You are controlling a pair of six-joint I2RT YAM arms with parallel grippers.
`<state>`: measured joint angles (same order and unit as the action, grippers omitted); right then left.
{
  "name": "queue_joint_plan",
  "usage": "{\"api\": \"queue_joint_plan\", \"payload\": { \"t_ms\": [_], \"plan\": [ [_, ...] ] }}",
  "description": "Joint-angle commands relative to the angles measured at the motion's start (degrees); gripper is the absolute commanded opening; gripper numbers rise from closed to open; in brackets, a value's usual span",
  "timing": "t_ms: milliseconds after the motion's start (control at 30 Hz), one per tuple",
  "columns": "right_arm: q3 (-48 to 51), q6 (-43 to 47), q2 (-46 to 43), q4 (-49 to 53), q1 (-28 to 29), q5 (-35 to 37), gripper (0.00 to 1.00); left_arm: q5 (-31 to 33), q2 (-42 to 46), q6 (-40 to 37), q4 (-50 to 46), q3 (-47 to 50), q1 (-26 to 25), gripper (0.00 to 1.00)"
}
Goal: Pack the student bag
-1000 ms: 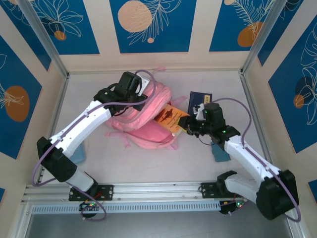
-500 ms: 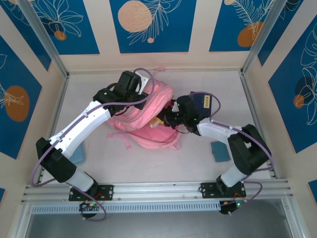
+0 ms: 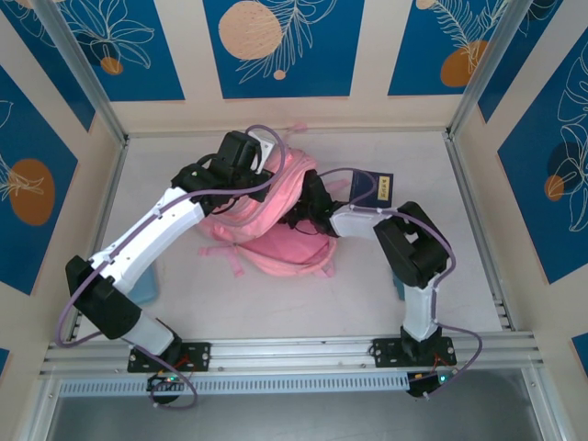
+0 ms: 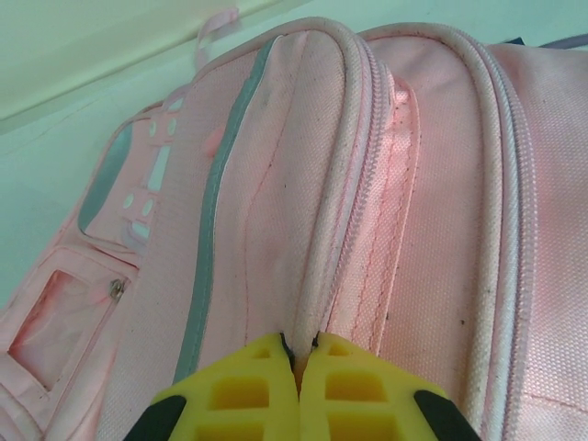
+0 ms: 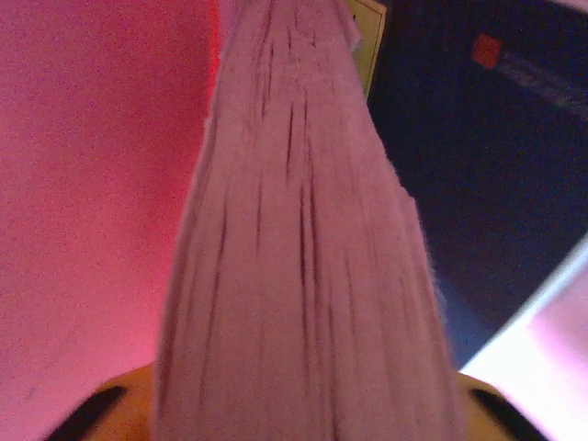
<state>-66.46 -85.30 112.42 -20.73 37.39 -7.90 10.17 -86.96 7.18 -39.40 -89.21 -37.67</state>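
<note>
The raised flap leaves the bag's opening gaping. So my left gripper moves back and down over the bag's open near part next and releases the white piping.
The pink student bag (image 3: 276, 250) lies in the middle of the table. My left gripper (image 3: 265, 163) is shut on the white piping of its zipper edge (image 4: 322, 276), holding the opening up; the yellow fingertips (image 4: 266, 377) pinch the piping. My right gripper (image 3: 308, 207) reaches into the bag's opening from the right. In the right wrist view a book's page edge (image 5: 294, 239) stands between my right gripper (image 5: 303, 409), with pink lining (image 5: 92, 184) on the left. The book hides how tightly the jaws sit on it.
A dark blue book (image 3: 377, 186) lies on the table right of the bag. A teal block (image 3: 147, 287) sits by the left arm and another (image 3: 397, 287) behind the right arm. Frame posts and patterned walls close in the table.
My right arm swung left from beside the bag and carried the orange-covered book into the bag's opening. The left gripper kept its hold on the zipper edge.
</note>
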Motion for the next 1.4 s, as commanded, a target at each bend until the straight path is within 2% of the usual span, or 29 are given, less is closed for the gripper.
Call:
{"api": "queue_joint_plan", "payload": {
  "t_ms": [0,67,200,367,500,633,767,867,933,1067,1100,1200,1367],
  "plan": [
    [-1.57,-1.87,2.25,-0.87,0.50,-1.77,0.49,1.45,3.86,0.80,7.25,-2.12,-0.65,0.00],
    [-0.44,-0.83,0.71,0.25,0.25,-2.48,0.62,2.05,3.99,0.73,7.05,-1.52,-0.58,0.00],
    [4.01,0.94,-5.00,1.51,-1.13,-4.49,0.71,3.37,4.08,0.39,6.66,-0.32,-0.41,0.00],
    [10.83,2.50,-13.53,2.23,-3.92,-9.01,0.66,4.96,4.16,0.13,6.79,1.45,0.26,0.00],
    [14.15,7.73,-21.26,10.04,-4.47,-9.40,0.57,5.99,4.42,-0.88,6.55,3.77,1.23,0.00],
    [16.74,16.87,-31.28,26.18,-5.39,-1.20,0.48,7.43,5.11,-3.57,4.09,6.45,3.03,0.00],
    [18.47,25.10,-38.84,39.89,-8.18,9.02,0.48,7.68,7.03,-5.82,1.34,10.78,4.45,0.00],
    [16.69,32.39,-40.11,48.54,-11.47,16.03,0.55,6.53,9.55,-5.79,0.34,14.61,4.62,0.00],
    [14.20,37.55,-38.66,52.48,-14.12,19.06,0.66,5.75,11.51,-3.22,0.19,17.04,4.63,0.15],
    [7.31,46.34,-31.93,57.88,-19.96,23.47,0.78,5.48,15.54,5.76,0.15,20.47,4.73,0.66],
    [5.50,48.09,-29.78,58.53,-21.64,24.03,0.80,5.71,16.32,7.89,-0.11,20.90,4.72,0.75],
    [0.25,51.79,-23.76,60.13,-26.04,25.43,0.82,6.47,17.86,12.42,-0.89,21.72,4.79,0.88],
    [-9.35,55.96,-11.98,61.90,-32.34,26.71,0.83,7.94,19.02,18.32,-2.27,22.32,4.81,0.97]
  ]
}}
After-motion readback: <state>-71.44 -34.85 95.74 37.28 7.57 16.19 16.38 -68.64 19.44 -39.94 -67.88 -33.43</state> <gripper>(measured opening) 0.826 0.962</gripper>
